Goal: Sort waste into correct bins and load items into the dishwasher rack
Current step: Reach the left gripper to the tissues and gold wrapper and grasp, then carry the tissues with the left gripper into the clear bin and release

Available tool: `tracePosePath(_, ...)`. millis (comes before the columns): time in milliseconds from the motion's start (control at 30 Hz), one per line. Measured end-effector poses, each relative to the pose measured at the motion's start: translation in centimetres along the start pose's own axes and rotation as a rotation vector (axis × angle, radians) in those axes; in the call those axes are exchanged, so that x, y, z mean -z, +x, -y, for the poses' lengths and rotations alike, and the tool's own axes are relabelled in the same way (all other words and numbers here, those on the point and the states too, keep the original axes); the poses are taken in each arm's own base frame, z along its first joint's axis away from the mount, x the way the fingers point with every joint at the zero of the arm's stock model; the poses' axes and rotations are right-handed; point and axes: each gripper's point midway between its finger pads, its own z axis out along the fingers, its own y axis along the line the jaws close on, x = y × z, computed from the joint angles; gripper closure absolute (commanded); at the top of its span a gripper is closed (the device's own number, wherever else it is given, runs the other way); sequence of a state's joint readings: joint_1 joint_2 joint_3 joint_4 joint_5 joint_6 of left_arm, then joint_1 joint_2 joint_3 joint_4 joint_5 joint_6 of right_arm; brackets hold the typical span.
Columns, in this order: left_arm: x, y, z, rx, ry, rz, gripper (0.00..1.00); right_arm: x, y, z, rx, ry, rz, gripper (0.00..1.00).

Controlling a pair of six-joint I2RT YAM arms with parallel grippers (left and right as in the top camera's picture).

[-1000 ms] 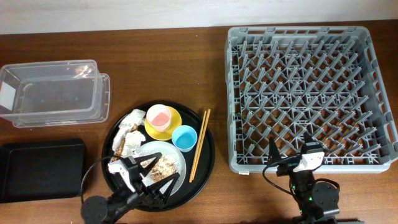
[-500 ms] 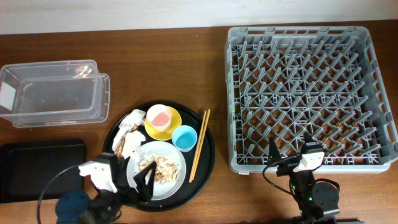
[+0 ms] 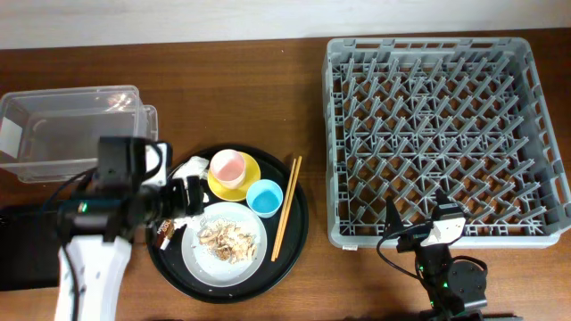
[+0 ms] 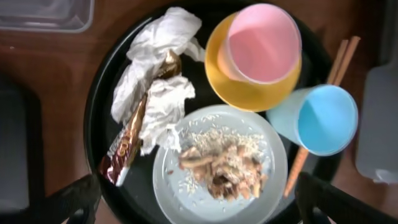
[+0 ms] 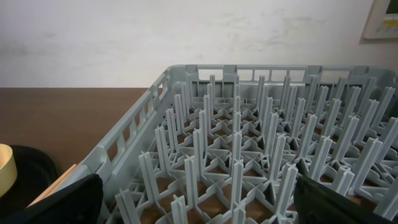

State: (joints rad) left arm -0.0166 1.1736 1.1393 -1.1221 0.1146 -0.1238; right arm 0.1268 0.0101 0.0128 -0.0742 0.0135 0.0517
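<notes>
I will next move my left gripper down and over onto the foil's uncovered middle (image 4: 140, 117), because the gold foil wrapper is below the gripper and to its left in the wrist view.
A crumpled white tissue (image 4: 155, 93) lies at the left of the round black tray (image 3: 296, 223), and it also shows in the overhead view (image 3: 192, 168). The grey-white plate (image 4: 186, 186) holds food scraps and rice (image 4: 224, 165). The pink cup (image 4: 261, 40) sits on the yellow saucer (image 4: 249, 96). The light-blue cup (image 4: 323, 118) stands beside the chopsticks (image 3: 285, 209). My left gripper (image 4: 205, 208) is open and empty, and in the overhead view (image 3: 178, 198) it hovers over the tray's left side by the tissue. My right gripper (image 5: 202, 205) is open and empty at the front edge of the dishwasher rack (image 3: 437, 134).
The clear tub (image 3: 76, 134) stands at the far left. The shallow black tray (image 3: 27, 241) lies in front of it, partly under my left arm. A brown snack wrapper (image 4: 134, 140) lies by the tissue. The rack's pegs (image 5: 236, 155) fill the right wrist view.
My left arm has swung from the table's front edge up and to the left, and its gripper now hangs over the round tray's left side. The right arm has not moved.
</notes>
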Motion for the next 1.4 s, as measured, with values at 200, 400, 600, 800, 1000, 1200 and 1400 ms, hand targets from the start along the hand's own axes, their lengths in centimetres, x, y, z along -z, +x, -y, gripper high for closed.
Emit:
tracePosePath(200,-7.6,-2.5,-2.3,0.092,-0.044,-0.107,0.50,0.0,0.0,0.0,-0.001,0.000,0.000,0.02)
tracePosePath(400,-12.3,-1.3,-3.6,0.127,-0.072,-0.233,0.50,0.0,0.0,0.0,-0.001,0.000,0.000,0.02)
tracePosePath(600,-14.0,-0.4,-4.0,0.133,-0.081,-0.294,0.50,0.0,0.0,0.0,-0.001,0.000,0.000,0.02)
tracePosePath(800,-15.3,0.4,-4.2,0.135,-0.083,-0.309,0.51,0.0,0.0,0.0,-0.001,0.000,0.000,0.02)
tracePosePath(1000,-15.7,0.8,-4.3,0.146,-0.084,-0.307,0.99,0.0,0.0,0.0,0.000,0.000,0.000,0.02)
tracePosePath(1200,-14.4,1.7,-4.2,0.153,-0.093,-0.373,0.99,0.0,0.0,0.0,0.000,0.000,0.000,0.02)
tracePosePath(1400,-9.5,-2.3,-3.3,0.133,-0.073,-0.195,1.00,0.0,0.0,0.0,0.000,0.000,0.000,0.02)
